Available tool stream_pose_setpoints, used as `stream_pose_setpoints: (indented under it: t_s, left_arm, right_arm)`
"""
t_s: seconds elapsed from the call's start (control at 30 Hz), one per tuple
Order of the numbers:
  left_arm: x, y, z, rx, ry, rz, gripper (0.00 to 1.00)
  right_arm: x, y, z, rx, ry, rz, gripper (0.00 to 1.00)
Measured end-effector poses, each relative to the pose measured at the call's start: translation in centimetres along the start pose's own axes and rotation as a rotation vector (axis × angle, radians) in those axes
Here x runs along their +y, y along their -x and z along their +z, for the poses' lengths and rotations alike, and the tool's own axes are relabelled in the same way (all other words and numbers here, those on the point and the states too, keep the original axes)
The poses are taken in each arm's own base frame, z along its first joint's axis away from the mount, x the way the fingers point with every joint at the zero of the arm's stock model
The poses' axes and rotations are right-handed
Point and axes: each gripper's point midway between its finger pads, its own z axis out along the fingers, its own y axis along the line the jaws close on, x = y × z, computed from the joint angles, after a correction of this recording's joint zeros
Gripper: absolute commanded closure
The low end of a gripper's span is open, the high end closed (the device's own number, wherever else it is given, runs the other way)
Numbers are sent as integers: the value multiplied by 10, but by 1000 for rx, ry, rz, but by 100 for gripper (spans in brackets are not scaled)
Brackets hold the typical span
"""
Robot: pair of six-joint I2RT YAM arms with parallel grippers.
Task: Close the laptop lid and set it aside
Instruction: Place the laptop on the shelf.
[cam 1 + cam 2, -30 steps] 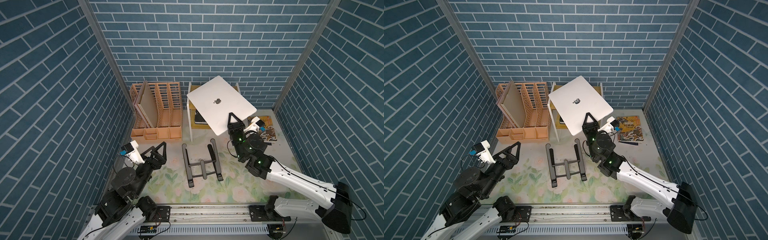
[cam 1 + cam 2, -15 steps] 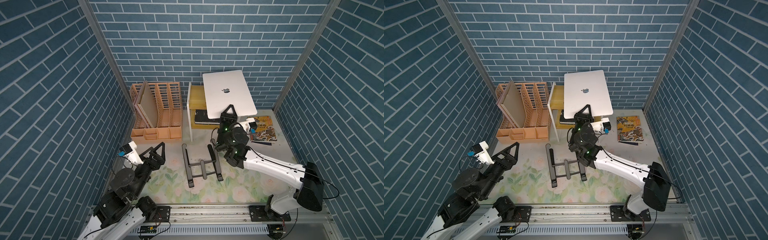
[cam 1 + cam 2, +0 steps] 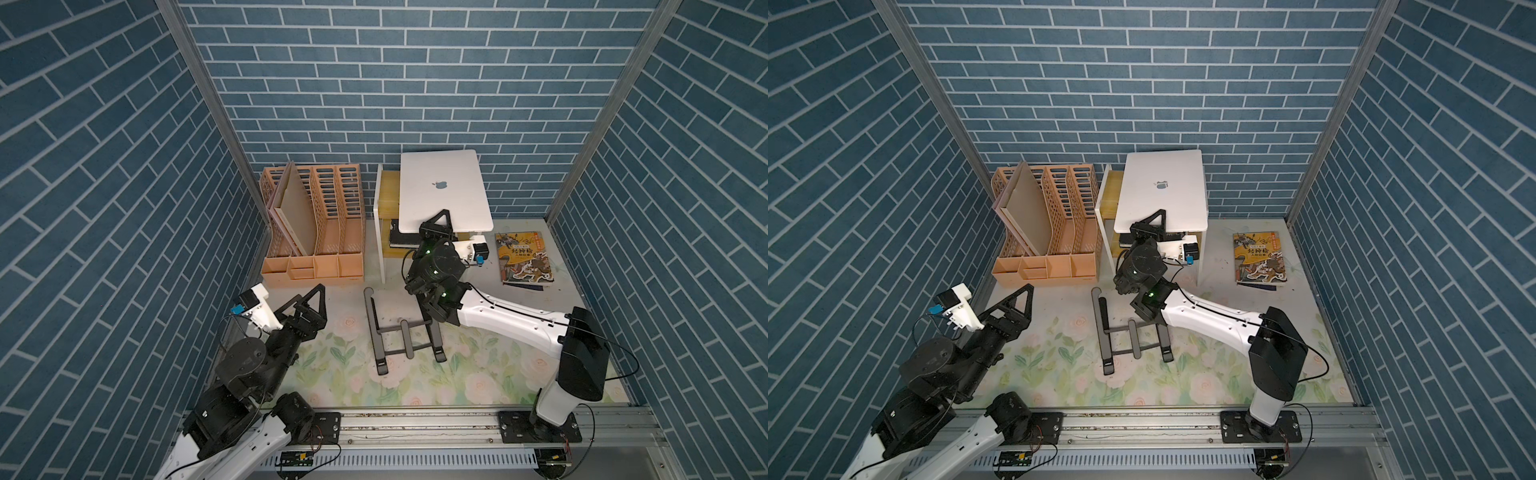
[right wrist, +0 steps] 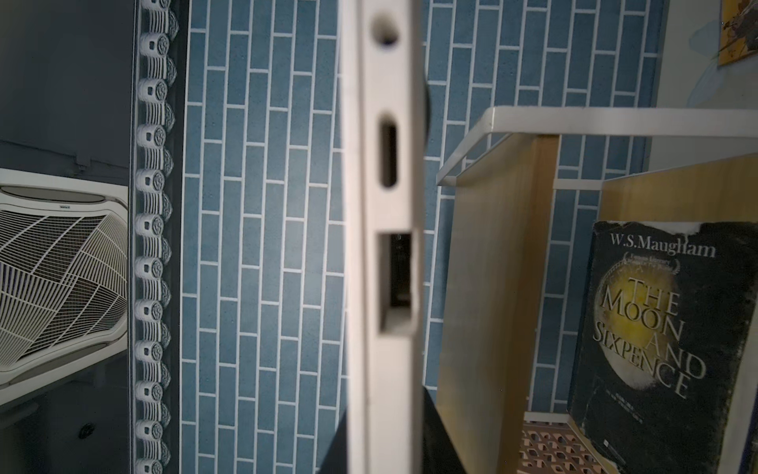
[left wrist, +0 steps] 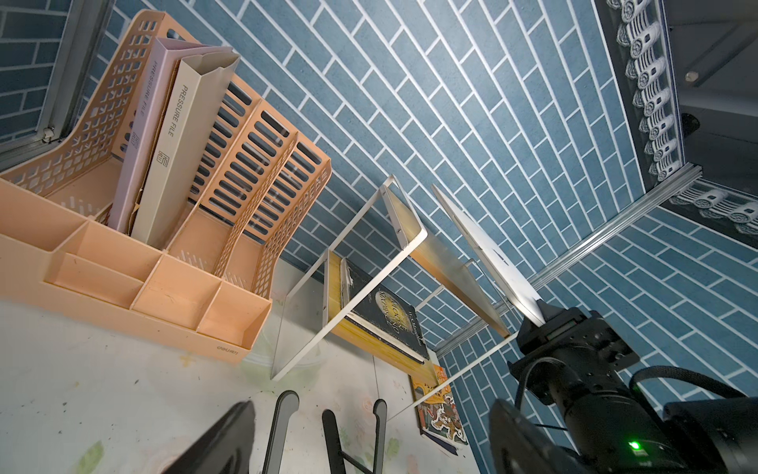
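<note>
My right gripper will next move toward the organiser and down to let go of the laptop on the shelf's top board. The laptop hangs high and off toward the picture book.
The laptop is a silver-white slab with its lid shut and the apple logo facing up in both top views. It hangs tilted just above the top of the small shelf at the back. My right gripper is shut on the middle of its near edge. In the right wrist view the laptop's port edge runs between my dark fingers. The left wrist view shows the laptop edge-on. My left gripper stands open and holds nothing at the front left.
A black folding stand lies on the floral mat mid-table. An orange file organiser with folders stands at the back left. A dark book lies on the shelf's lower board. A picture book lies at the back right.
My right arm has swung the laptop from a diagonal pose at the right to square over the shelf, and the arm has shifted leftwards. The left arm has moved slightly to the left.
</note>
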Motion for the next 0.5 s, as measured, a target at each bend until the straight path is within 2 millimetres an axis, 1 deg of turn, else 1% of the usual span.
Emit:
stream_pose_setpoints:
  t_s: [0.13,0.37,0.5]
  left_arm:
    - [1,0,0,2,3,-1,8]
    - [3,-2,0,6,12,0,8]
    - [4,-2,0,8,16,-9,8]
  right_arm:
    - [-7,-9,1,4,-5,-15,99]
    - [-9,-19,3,6,-11,-16,88]
    - [-13,-25,4,15,-15,-15,85]
